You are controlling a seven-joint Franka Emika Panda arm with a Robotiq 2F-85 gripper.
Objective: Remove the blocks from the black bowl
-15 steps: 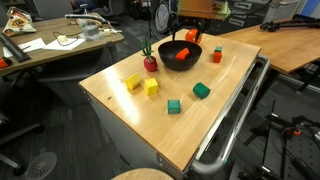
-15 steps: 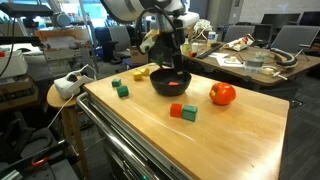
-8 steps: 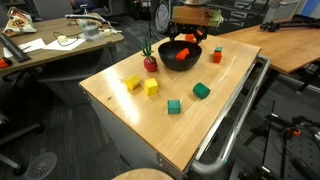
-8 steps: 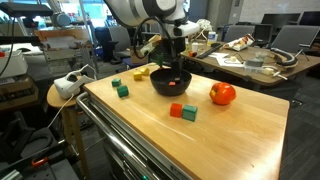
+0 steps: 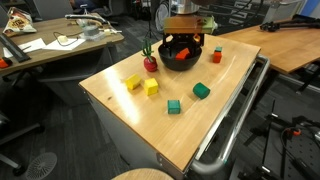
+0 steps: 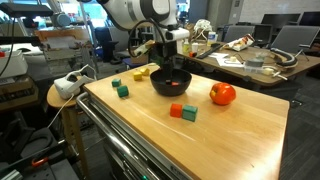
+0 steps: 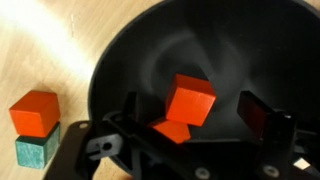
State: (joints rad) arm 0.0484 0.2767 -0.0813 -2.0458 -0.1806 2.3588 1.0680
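My gripper moves down deeper into the black bowl (image 5: 180,62) next, over the orange-red block.
The glossy black bowl (image 5: 180,62) (image 6: 171,83) stands at the far part of the wooden table. In the wrist view the bowl (image 7: 150,60) holds two orange-red blocks (image 7: 191,99). One is partly hidden by my gripper. My gripper (image 7: 192,112) is open and reaches down into the bowl, one finger on each side of the other block, not touching it. It also shows in both exterior views (image 5: 186,42) (image 6: 168,62), low over the bowl.
Outside the bowl lie two yellow blocks (image 5: 133,82) (image 5: 151,88), two green blocks (image 5: 174,106) (image 5: 201,91) and a red and teal pair (image 7: 35,112) (image 6: 182,112). A red-orange fruit-like thing (image 6: 222,94) sits beside the bowl. The table has a metal rail (image 5: 235,110).
My gripper has come down from above the bowl toward one orange-red block in it. The blocks on the table have not moved.
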